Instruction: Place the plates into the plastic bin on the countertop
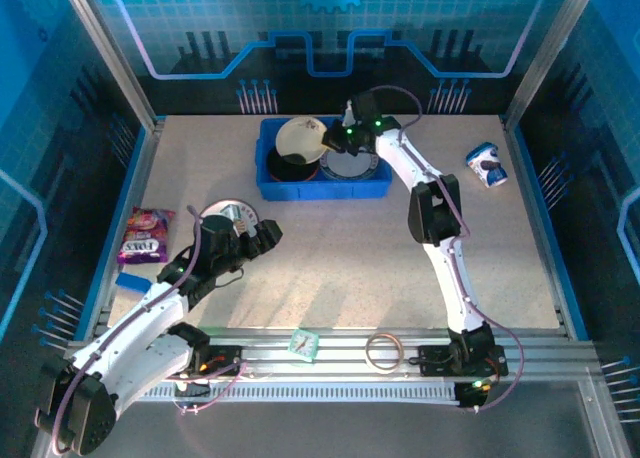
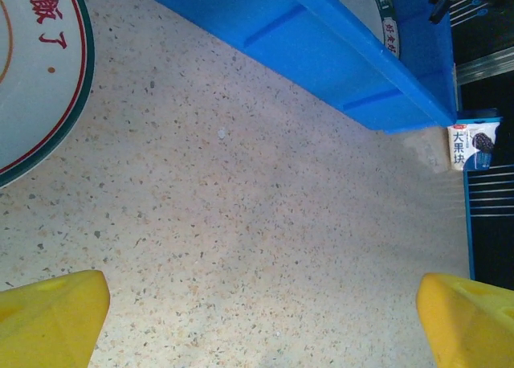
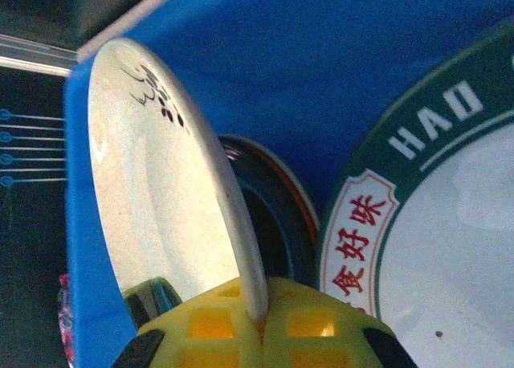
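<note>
The black plate (image 1: 284,168) (image 3: 277,215) lies below my right gripper, slightly back toward my base. Next, my right gripper brings the tilted cream plate down onto it and releases the cream plate's rim.
The blue plastic bin (image 1: 325,183) stands at the back middle of the beige countertop (image 1: 330,248). My right gripper (image 3: 259,320) is shut on the rim of a cream plate (image 3: 152,199), holding it tilted on edge over the bin's left half (image 1: 300,138). Under it lies a black plate (image 3: 277,215), and beside that a white plate with a dark green lettered rim (image 3: 434,215). Another white plate with a dark rim (image 1: 225,218) lies on the countertop at the left, also in the left wrist view (image 2: 32,71). My left gripper (image 2: 261,320) hangs open just right of it, above bare counter.
A purple snack packet (image 1: 146,235) lies at the left edge, a blue and white packet (image 1: 487,164) at the back right. A small ring of tape (image 1: 384,352) and a teal item (image 1: 304,344) sit on the front rail. A small snack packet (image 2: 472,143) lies past the bin's corner.
</note>
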`<move>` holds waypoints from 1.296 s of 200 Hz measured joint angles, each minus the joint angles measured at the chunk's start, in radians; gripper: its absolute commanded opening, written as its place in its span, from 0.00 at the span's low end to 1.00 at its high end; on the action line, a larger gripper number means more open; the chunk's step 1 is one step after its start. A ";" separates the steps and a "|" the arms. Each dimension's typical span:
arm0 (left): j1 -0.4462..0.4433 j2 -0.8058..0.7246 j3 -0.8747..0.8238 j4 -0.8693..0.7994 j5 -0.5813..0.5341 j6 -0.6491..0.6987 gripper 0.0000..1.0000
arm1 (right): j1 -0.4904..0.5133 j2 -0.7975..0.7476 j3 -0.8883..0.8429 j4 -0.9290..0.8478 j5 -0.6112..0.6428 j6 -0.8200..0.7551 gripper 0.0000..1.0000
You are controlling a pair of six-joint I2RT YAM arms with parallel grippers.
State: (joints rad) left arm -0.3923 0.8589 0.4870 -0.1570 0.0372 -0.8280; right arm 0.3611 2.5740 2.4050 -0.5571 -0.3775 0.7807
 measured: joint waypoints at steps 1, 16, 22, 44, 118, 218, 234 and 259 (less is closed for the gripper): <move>0.000 0.000 0.000 0.000 0.000 0.000 0.99 | 0.000 0.001 0.000 0.000 0.000 0.000 0.00; 0.000 0.000 0.000 0.000 -0.002 0.000 0.99 | 0.006 0.012 -0.001 -0.012 -0.001 0.001 0.00; 0.000 0.000 0.000 0.000 -0.005 0.000 0.99 | 0.009 0.013 -0.002 -0.013 0.000 0.003 0.00; 0.001 0.000 0.000 0.000 -0.008 0.000 0.99 | 0.019 0.013 -0.002 -0.008 -0.001 0.004 0.00; 0.002 0.000 -0.008 -0.002 -0.008 0.000 0.99 | 0.045 0.032 -0.002 -0.011 -0.011 0.003 0.00; 0.005 0.006 -0.011 -0.023 -0.018 0.005 0.99 | 0.071 0.068 0.064 -0.115 -0.008 -0.093 0.24; 0.008 0.006 -0.010 -0.033 -0.020 0.019 0.99 | 0.077 0.068 0.067 -0.147 0.012 -0.127 0.26; 0.027 0.006 0.004 -0.053 -0.023 0.032 0.99 | 0.083 0.059 0.067 -0.171 0.036 -0.173 0.33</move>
State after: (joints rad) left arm -0.3653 0.8650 0.4908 -0.2096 0.0143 -0.7963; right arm 0.4442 2.6331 2.4722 -0.7277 -0.3416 0.6079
